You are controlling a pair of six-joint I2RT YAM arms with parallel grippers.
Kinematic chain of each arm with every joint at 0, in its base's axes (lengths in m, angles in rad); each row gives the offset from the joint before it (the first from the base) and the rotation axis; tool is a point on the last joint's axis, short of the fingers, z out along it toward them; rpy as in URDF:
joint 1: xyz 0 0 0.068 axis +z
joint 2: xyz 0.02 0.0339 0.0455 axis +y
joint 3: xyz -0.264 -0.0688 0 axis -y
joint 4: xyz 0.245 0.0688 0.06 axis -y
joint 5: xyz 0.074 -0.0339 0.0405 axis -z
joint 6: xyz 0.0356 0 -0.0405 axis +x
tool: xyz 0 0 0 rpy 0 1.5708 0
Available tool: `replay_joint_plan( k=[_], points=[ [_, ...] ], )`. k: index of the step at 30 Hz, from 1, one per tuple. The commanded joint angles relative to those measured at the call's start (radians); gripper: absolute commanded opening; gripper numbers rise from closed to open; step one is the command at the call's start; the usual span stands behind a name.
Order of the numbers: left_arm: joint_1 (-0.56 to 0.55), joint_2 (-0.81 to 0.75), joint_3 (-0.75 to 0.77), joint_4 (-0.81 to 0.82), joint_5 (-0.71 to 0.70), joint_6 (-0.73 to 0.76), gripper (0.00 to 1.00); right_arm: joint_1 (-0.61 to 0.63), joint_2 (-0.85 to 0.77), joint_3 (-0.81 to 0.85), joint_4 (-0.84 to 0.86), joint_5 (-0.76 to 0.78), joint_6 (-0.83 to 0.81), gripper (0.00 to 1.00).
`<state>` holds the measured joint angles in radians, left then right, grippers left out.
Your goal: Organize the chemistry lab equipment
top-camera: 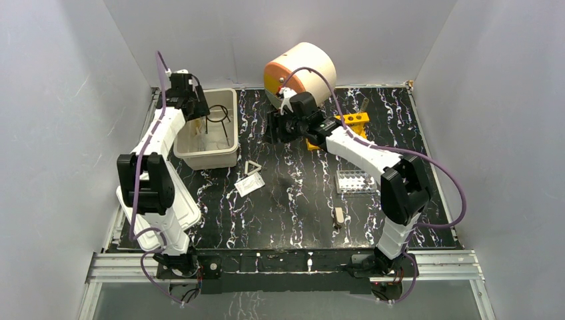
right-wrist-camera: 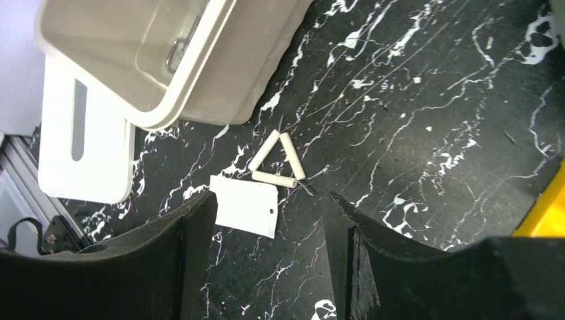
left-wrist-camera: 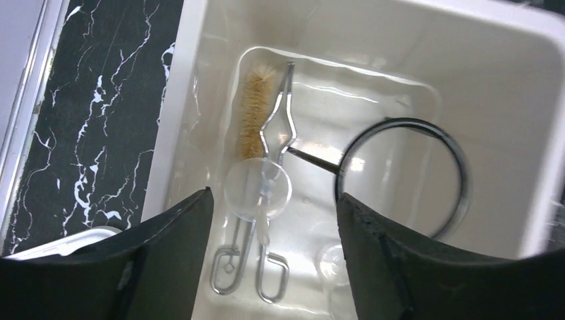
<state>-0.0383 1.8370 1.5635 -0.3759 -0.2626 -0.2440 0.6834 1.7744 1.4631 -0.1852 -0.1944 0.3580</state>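
Observation:
The right gripper next needs to go down, back and to the left in the top view, onto the white pad's dotted edge (top-camera: 260,179) (right-wrist-camera: 273,211), which is below it with bare tabletop alongside.
My left gripper (left-wrist-camera: 274,200) hangs open over the white tub (left-wrist-camera: 200,47), nothing between its fingers. Inside the tub lie thin metal tongs (left-wrist-camera: 278,127), a clear funnel (left-wrist-camera: 256,189) across them, a brown-bristled brush (left-wrist-camera: 253,107) and a black ring stand with legs (left-wrist-camera: 403,177). On the table, the clay triangle (right-wrist-camera: 280,160) and the white square pad (right-wrist-camera: 243,205) lie side by side in front of the tub. My right gripper (right-wrist-camera: 268,198) is open and empty, high above the pad, near the drum in the top view (top-camera: 276,127).
A cream-and-orange drum (top-camera: 300,70) stands at the back. A yellow rack (top-camera: 353,120) sits right of it, and a clear rack (top-camera: 355,181) lies nearer. A small beige piece (top-camera: 338,217) lies front right. A flat white tray (right-wrist-camera: 86,153) sits left of the tub.

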Motion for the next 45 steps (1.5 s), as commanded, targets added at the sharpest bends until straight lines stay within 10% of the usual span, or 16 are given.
replay_joint_plan(
  k=[1, 17, 45],
  points=[
    [0.004, -0.169, 0.063, -0.09, 0.152, -0.058, 0.7, 0.056, 0.032, 0.041, -0.005, 0.025, -0.083, 0.69],
    [-0.021, -0.503, -0.197, -0.107, 0.561, -0.283, 0.73, 0.163, 0.284, 0.207, -0.208, 0.048, -0.081, 0.67],
    [-0.037, -0.663, -0.255, -0.251, 0.544, -0.322, 0.73, 0.14, 0.448, 0.084, -0.035, -0.081, 0.045, 0.29]
  ],
)
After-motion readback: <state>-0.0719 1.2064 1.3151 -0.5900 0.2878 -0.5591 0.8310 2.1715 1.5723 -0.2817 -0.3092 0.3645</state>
